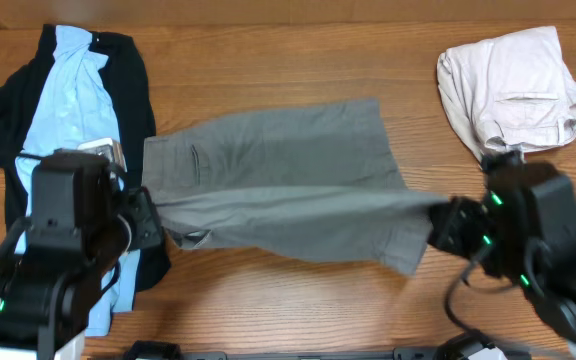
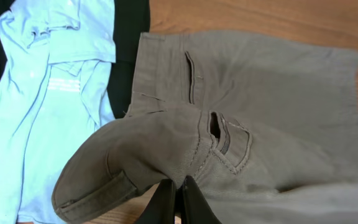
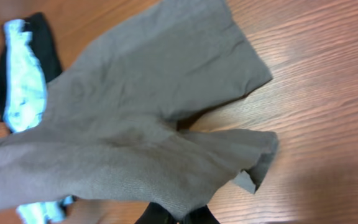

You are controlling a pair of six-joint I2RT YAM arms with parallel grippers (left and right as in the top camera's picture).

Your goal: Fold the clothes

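Note:
The grey shorts' far edge (image 1: pixel 181 137) (image 2: pixel 169 42) is outward and below my left gripper, so my left gripper will move outward and down to it next and let go of the waistband end.
The grey shorts (image 1: pixel 278 165) lie across the middle of the table, the near half lifted and stretched between both grippers. My left gripper (image 1: pixel 151 215) is shut on the waistband end; in the left wrist view its fingers (image 2: pixel 178 185) pinch the grey cloth (image 2: pixel 260 93) below the pocket. My right gripper (image 1: pixel 440 222) is shut on the leg hem; in the right wrist view its fingers (image 3: pixel 182 218) are mostly hidden under the grey cloth (image 3: pixel 142 118). The light-blue shirt (image 1: pixel 63 100) lies on the black garment (image 1: pixel 133 80) at the left. Folded beige shorts (image 1: pixel 513 85) sit at the back right.
The wooden table (image 1: pixel 298 300) shows bare wood in front of the shorts and between the shorts and the beige pile. The shirt and black garment lie right beside my left arm.

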